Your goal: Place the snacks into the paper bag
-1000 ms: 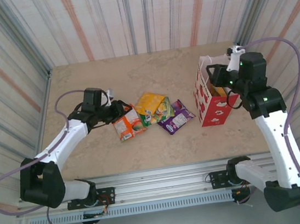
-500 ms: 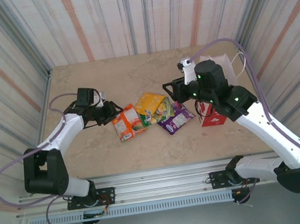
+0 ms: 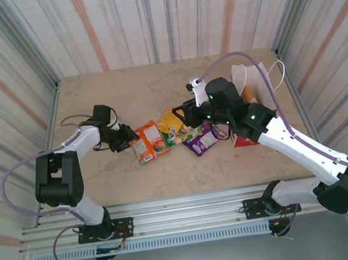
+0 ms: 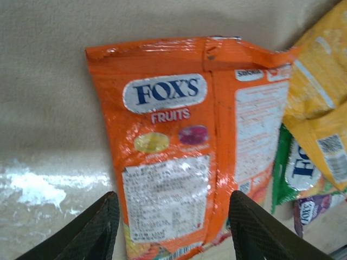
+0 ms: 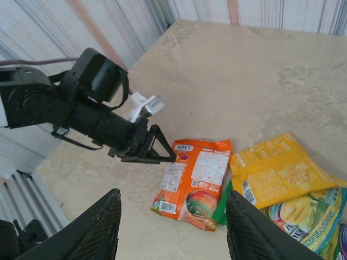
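Observation:
My left gripper needs to lower its fingers outward next, clear of the yellow packets, because the orange packet's FOX'S-label corner (image 3: 139, 132) (image 4: 133, 111) lies below and outward of it.
The snacks lie in a pile mid-table. An orange FOX'S packet (image 3: 148, 141) (image 4: 184, 157) (image 5: 195, 181) is at the pile's left, yellow packets (image 3: 174, 118) (image 5: 276, 173) lie beside it, and a purple one (image 3: 202, 140) is at the right. My left gripper (image 3: 126, 141) (image 4: 173, 233) (image 5: 154, 151) is open, low at the orange packet's left end, its fingers on either side of that end. My right gripper (image 3: 184, 116) (image 5: 171, 238) hangs open above the pile with nothing in it. The paper bag (image 3: 257, 77) stands at the right, half hidden behind my right arm.
A green packet edge (image 5: 222, 205) peeks from under the orange and yellow ones. Striped walls close in the table on three sides. Bare tabletop (image 3: 124, 91) stretches behind the pile and in front of it.
My right arm has swung left from the paper bag to above the snack pile. My left gripper has drawn back to the left, off the orange packet and down to its left end.

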